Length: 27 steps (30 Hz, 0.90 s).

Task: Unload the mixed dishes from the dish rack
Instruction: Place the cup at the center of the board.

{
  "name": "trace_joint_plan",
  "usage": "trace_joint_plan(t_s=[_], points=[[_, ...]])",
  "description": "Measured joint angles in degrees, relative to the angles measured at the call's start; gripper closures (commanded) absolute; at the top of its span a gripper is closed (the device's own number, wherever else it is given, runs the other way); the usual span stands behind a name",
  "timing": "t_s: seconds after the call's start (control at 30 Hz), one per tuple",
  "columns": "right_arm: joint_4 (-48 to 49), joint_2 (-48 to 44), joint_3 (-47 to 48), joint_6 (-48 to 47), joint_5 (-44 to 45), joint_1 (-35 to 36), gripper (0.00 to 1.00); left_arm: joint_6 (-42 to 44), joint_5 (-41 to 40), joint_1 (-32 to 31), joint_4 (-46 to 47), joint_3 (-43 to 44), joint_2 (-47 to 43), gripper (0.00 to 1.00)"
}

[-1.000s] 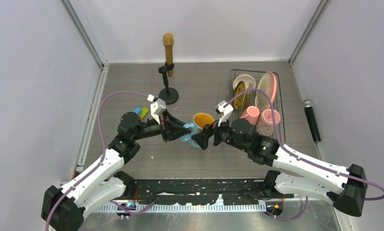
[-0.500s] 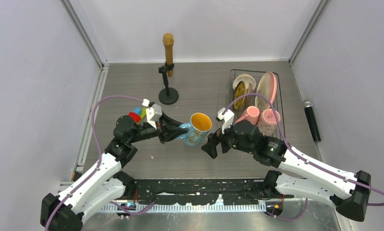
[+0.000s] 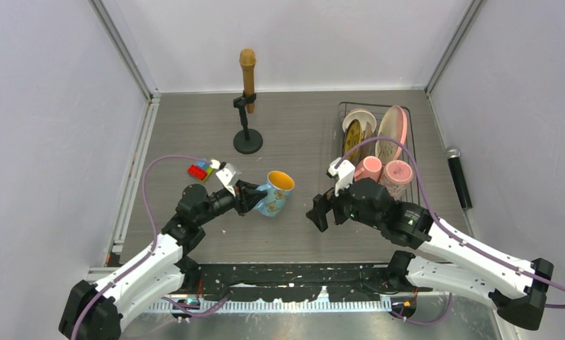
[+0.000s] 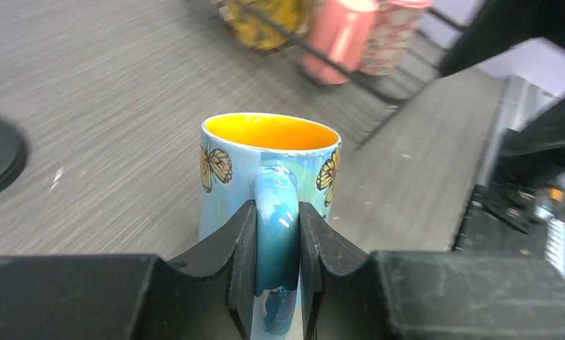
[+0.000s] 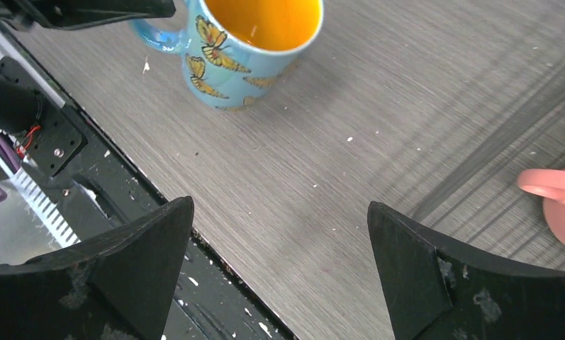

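Note:
My left gripper has the mug and should swing left in the top view and down to release it, as the tabletop beside the toy blocks lies there.
My left gripper (image 3: 254, 197) is shut on the blue handle (image 4: 276, 227) of the orange-lined butterfly mug (image 3: 276, 192). The mug is upright at or just above the table, left of centre; it also shows in the right wrist view (image 5: 254, 42). My right gripper (image 3: 316, 212) is open and empty, a little to the mug's right. The black wire dish rack (image 3: 412, 159) at the back right holds a pink mug (image 3: 368, 168), a patterned pink mug (image 3: 397, 173), a large pink plate (image 3: 391, 131), a small yellow plate (image 3: 353, 140) and a white bowl (image 3: 361, 117).
A black round-based microphone stand (image 3: 247, 142) with a brown microphone (image 3: 247, 67) stands at the back centre. Small coloured toy blocks (image 3: 201, 170) lie left of my left gripper. A black microphone (image 3: 459, 177) lies right of the rack. Walls close in on both sides.
My left gripper has carried the mug down and toward the near left. My right gripper has drawn away from the mug to the right, open and empty.

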Motion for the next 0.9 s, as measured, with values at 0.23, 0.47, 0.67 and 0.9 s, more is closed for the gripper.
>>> trace_joint_plan(t_s=[0.23, 0.47, 0.67, 0.9], points=[[-0.09, -2.56, 0.39, 0.92, 7.26, 0.00, 0.00, -0.22, -19.15, 0.02, 1.86, -4.85, 0.22, 1.00], [1.42, -2.89, 0.39, 1.73, 13.68, 0.00, 0.00, -0.11, -34.91, 0.00, 10.08, -8.98, 0.46, 1.00], [3.10, -3.63, 0.33, 2.16, 16.06, -0.02, 0.00, 2.54, -45.88, 0.11, 15.96, -12.24, 4.22, 1.00], [4.70, -5.20, -0.50, 2.54, 17.16, -0.02, 0.00, 4.26, -50.82, 0.11, 24.76, -12.20, 11.76, 1.00]])
